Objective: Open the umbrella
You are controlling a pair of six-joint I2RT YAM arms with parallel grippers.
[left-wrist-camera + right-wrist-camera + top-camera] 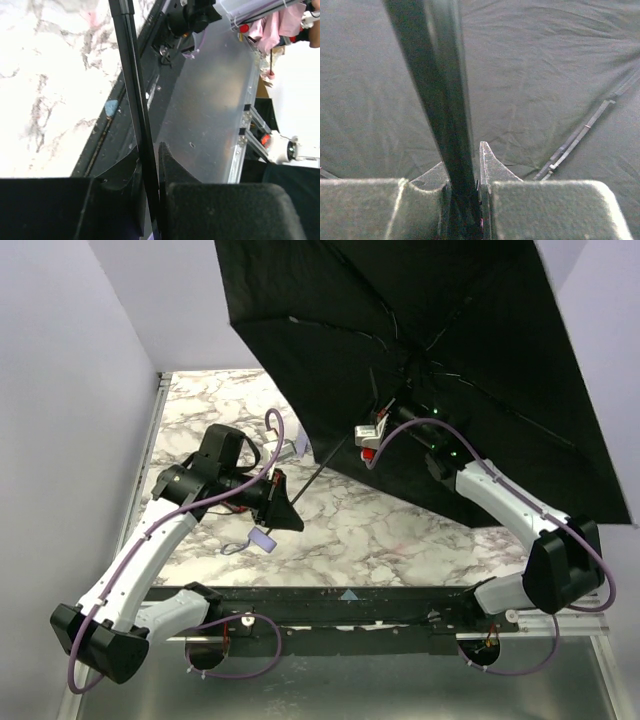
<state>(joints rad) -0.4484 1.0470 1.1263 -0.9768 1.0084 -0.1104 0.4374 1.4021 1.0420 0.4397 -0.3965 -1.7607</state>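
My right gripper should next push along the upper stem of the umbrella toward the canopy's middle (pixel 408 350), then open its fingers to let go, because the canopy is already spread wide.
The umbrella's canopy (pixel 430 350) is spread wide over the back right, black inside facing the top camera. Its thin black shaft (pixel 325 462) slants down left. My left gripper (pixel 285 502) is shut on the low end of the shaft (pixel 132 85), which runs up between the fingers (pixel 167 165). A small lavender handle (pixel 262 538) with a strap shows just below that gripper. My right gripper (pixel 392 405) is under the canopy, shut on the upper shaft (pixel 437 90). Black fabric (pixel 545 75) and a rib (pixel 580 137) fill the right wrist view.
A lavender piece (pixel 290 448), maybe the tie strap, hangs from the canopy's edge behind the left wrist. Pale walls stand left (pixel 60 440) and back. A black rail (pixel 350 605) runs along the near edge. The canopy hides the table's back right part.
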